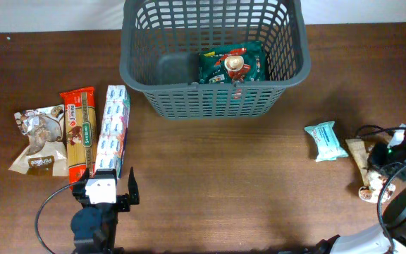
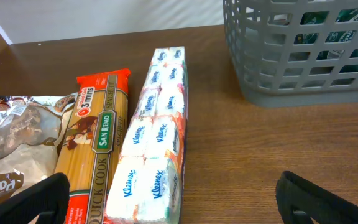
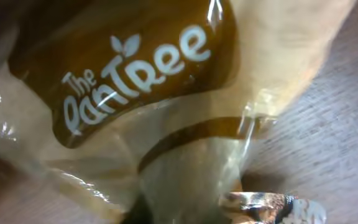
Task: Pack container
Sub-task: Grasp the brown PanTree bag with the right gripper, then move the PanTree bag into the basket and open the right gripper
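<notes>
Next, the right gripper moves up, to the left in the overhead view, then down and releases the packet over the basket's bare bottom, as the green one leaves room there.
The dark grey basket point(image 1: 213, 99) stands at the back centre with a green snack packet point(image 1: 232, 65) lying inside; its wall shows in the left wrist view point(image 2: 303, 68). My left gripper point(image 1: 104, 190) is open and empty at the front left, just short of a Kleenex tissue pack point(image 2: 151, 155) and a red pasta packet point(image 2: 95, 143). My right gripper point(image 1: 385, 166) is at the far right, down on a beige Pantree snack packet point(image 1: 360, 159). That packet fills the right wrist view point(image 3: 166, 112) and bunches in where the jaws are; the fingers are hidden.
A brown-and-beige Pantree bag point(image 1: 39, 137) lies left of the pasta point(image 1: 78, 130) and the Kleenex pack point(image 1: 113, 127). A teal tissue packet point(image 1: 326, 140) lies left of my right gripper. Cables trail near both arm bases.
</notes>
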Tool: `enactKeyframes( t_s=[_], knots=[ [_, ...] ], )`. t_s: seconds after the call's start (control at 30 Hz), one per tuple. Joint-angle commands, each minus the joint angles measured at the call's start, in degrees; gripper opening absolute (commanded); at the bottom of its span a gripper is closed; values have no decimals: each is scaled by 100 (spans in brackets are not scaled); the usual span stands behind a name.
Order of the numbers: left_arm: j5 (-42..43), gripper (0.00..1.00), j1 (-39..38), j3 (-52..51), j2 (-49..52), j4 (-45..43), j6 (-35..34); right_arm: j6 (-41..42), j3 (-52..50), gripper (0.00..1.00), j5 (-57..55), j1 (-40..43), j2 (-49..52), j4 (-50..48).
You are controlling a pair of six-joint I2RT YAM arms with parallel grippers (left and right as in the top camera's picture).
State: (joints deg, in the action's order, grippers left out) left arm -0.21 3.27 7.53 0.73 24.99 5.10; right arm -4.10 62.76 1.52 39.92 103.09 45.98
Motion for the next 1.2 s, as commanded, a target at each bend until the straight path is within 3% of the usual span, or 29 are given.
enactKeyframes(
  t_s=[0.0,0.2,0.5,0.67,0.9,1.17],
  knots=[
    [63,99,-17,-22,-37,-11,55,313,-59,4,9,-9,275,-42],
    [63,99,-17,-22,-37,-11,55,365,1276,3,1220,-15,260,542],
    [66,99,-17,-22,-39,-11,55,435,4942,4,3340,-140,260,2170],
    [63,99,-17,-22,-37,-11,55,-433,6636,4,4806,-776,256,3150],
    [63,99,-17,-22,-39,-11,55,-1423,7910,4,4601,-2852,249,3558],
    [63,99,-17,-22,-37,-11,55,-2643,7917,3,2627,-5322,455,2712]
  ],
)
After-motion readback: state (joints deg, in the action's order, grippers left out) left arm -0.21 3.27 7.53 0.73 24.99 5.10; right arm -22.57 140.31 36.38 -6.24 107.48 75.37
